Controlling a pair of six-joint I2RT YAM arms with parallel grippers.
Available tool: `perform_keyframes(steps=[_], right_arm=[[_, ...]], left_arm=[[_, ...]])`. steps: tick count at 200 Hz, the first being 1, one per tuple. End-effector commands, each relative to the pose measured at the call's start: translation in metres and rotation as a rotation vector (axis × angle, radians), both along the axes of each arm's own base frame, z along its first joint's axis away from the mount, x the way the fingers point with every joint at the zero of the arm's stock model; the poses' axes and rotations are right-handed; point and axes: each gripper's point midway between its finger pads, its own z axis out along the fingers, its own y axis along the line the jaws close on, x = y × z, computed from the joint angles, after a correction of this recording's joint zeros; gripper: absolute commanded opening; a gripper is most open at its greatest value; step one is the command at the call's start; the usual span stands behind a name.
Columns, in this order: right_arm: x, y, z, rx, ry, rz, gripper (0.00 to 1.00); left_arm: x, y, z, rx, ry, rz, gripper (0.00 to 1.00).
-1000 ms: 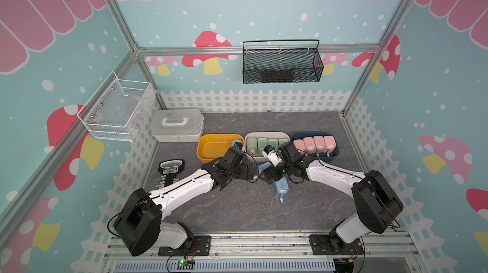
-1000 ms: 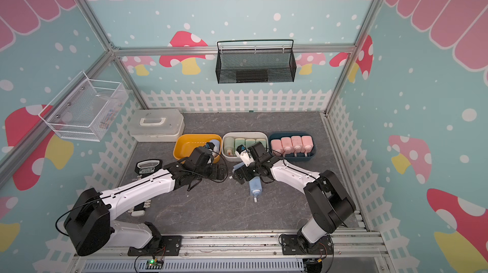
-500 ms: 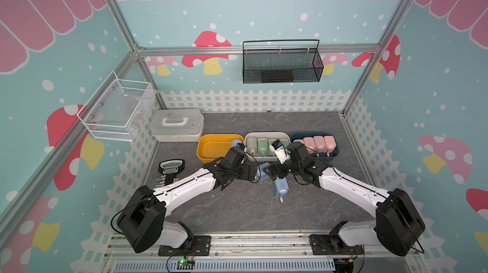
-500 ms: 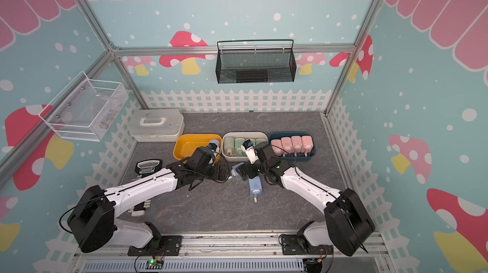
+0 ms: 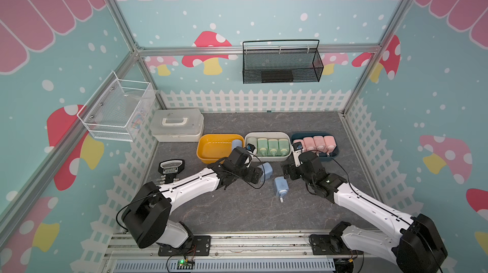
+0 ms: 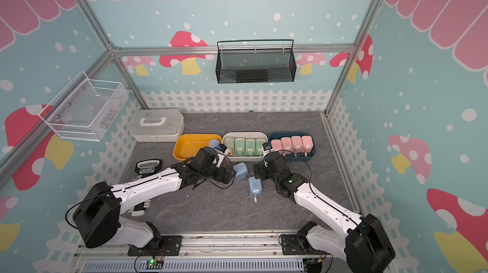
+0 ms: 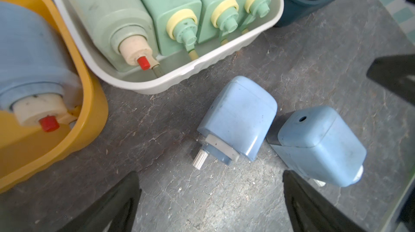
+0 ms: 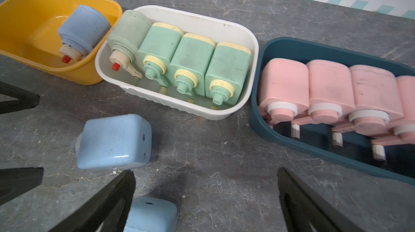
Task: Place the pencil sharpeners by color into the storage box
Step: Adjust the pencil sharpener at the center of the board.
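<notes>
The blue sharpener nearer the bins lies slanted to my open fingers, so my left gripper needs to turn and lower over it to straddle its long sides.
Two loose blue pencil sharpeners lie on the grey floor in both top views, one [image 5: 266, 170] nearer the bins and one [image 5: 280, 185] nearer the front. The yellow storage box [image 5: 208, 141] holds a single blue sharpener [image 5: 237, 143]. Several green sharpeners [image 8: 193, 62] fill the white box [image 5: 265, 135]. Pink ones [image 8: 285, 85] fill the dark blue box [image 8: 256, 107]. My left gripper [image 7: 211, 197] stands open just short of the nearer blue sharpener [image 7: 240, 118]. My right gripper [image 8: 206, 201] is open over bare floor, one finger beside the front sharpener [image 8: 150, 215].
A white lidded case [image 5: 177, 125] sits behind the yellow box. A black-and-white bar tool [image 5: 171, 171] lies at the left fence. A white wire basket [image 5: 116, 110] hangs on the left wall and a black mesh basket [image 5: 281, 63] on the back wall.
My right arm has swung its elbow out to the right and drawn its gripper back from above the loose sharpeners. The left arm has hardly moved. Both grippers stayed open.
</notes>
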Motion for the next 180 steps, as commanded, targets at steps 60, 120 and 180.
perform_keyframes(steps=[60,120,180], right_arm=[[-0.014,-0.032,0.006,-0.052,-0.069,-0.083,0.99],[-0.019,-0.040,0.004,-0.076,-0.089,-0.086,0.99],[-0.020,-0.041,0.005,-0.080,-0.095,-0.083,0.99]], left_arm=[[0.003,-0.035,-0.009,0.095,-0.101,-0.356,0.99],[0.003,-0.044,-0.016,0.119,-0.120,-0.444,0.98],[0.002,-0.061,-0.027,0.124,-0.106,-0.500,0.95]])
